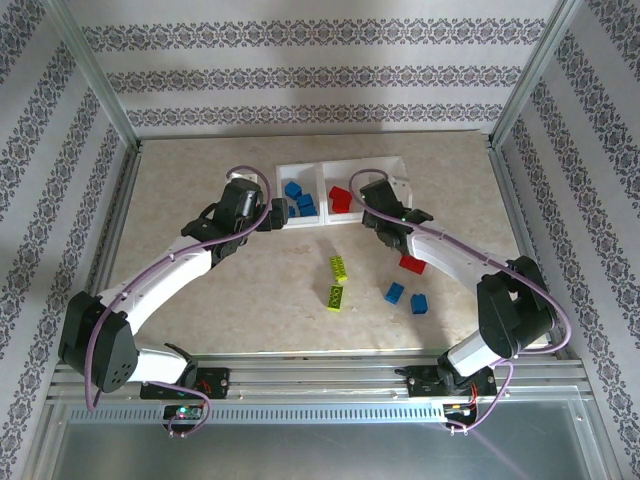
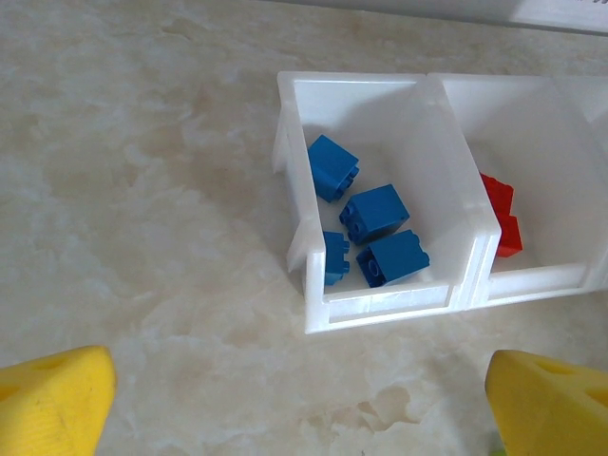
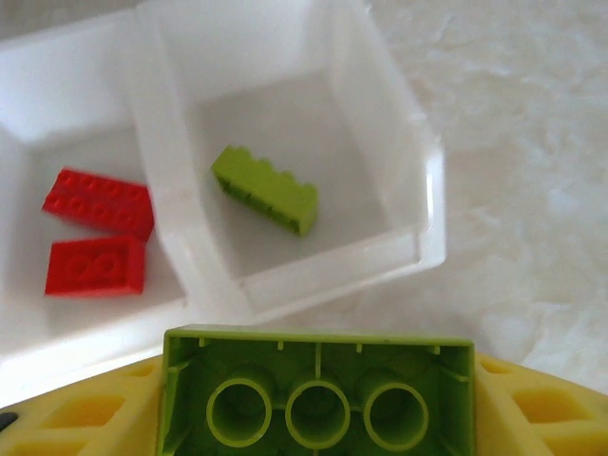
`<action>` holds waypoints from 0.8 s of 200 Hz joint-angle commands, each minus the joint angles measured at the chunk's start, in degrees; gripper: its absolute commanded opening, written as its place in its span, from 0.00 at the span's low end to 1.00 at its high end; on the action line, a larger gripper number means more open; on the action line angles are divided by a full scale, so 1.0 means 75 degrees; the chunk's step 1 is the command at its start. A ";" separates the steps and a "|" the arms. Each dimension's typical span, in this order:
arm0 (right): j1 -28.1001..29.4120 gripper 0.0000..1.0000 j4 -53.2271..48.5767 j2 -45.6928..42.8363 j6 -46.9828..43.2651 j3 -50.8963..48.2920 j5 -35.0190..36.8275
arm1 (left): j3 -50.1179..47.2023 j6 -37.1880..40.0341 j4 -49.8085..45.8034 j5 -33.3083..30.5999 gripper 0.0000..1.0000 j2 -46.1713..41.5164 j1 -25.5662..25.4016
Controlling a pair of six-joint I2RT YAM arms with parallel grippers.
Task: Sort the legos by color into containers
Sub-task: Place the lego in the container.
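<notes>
The right gripper carries the matching brick outward past the tray's front side next. Then it releases it inside the bin holding one lime green brick (image 1: 389, 168) (image 3: 294, 161), which lies outward.
The white three-bin tray (image 1: 318, 224) stands at the back of the table. Its left bin (image 2: 380, 304) holds several blue bricks (image 2: 375, 211). The middle bin holds two red bricks (image 3: 95, 266), and the right bin (image 3: 332, 256) holds one lime green brick (image 3: 266, 190). My left gripper (image 2: 299, 399) hangs open over bare table just in front of the blue bin, with nothing between its yellow fingers (image 2: 52, 404). My right gripper (image 3: 318, 404) is shut on a lime green brick (image 3: 318, 389), hollow underside towards the camera, just short of the right bin's front wall.
Loose on the table in front of the tray lie two lime green bricks (image 1: 340, 267) (image 1: 335, 296), two red bricks (image 1: 412, 264) and two blue bricks (image 1: 395, 292) (image 1: 419, 303). Metal frame posts (image 1: 118, 120) and patterned walls close in the table's sides and back.
</notes>
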 commanded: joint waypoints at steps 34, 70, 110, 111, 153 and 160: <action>-0.0800 0.50 -0.0003 0.0909 -0.0584 0.0895 -0.0453 | -0.0097 -0.0129 -0.0118 -0.0167 1.00 -0.0180 0.0117; -0.1025 0.53 -0.0096 0.1647 -0.0764 0.1516 -0.0663 | -0.0096 -0.0091 -0.0121 -0.0178 1.00 -0.0195 0.0116; -0.1134 0.58 -0.0298 0.2251 -0.0894 0.2075 -0.0729 | -0.0101 -0.0083 -0.0115 -0.0108 1.00 -0.0162 0.0116; -0.1135 0.58 -0.0300 0.2262 -0.0899 0.2084 -0.0728 | -0.0101 -0.0083 -0.0116 -0.0114 1.00 -0.0163 0.0117; -0.1207 0.69 -0.0328 0.2352 -0.0886 0.2163 -0.0763 | -0.0104 -0.0081 -0.0154 -0.0064 1.00 -0.0157 0.0111; -0.1202 0.72 -0.0336 0.2348 -0.0899 0.2163 -0.0768 | -0.0106 -0.0092 -0.0152 -0.0050 1.00 -0.0158 0.0112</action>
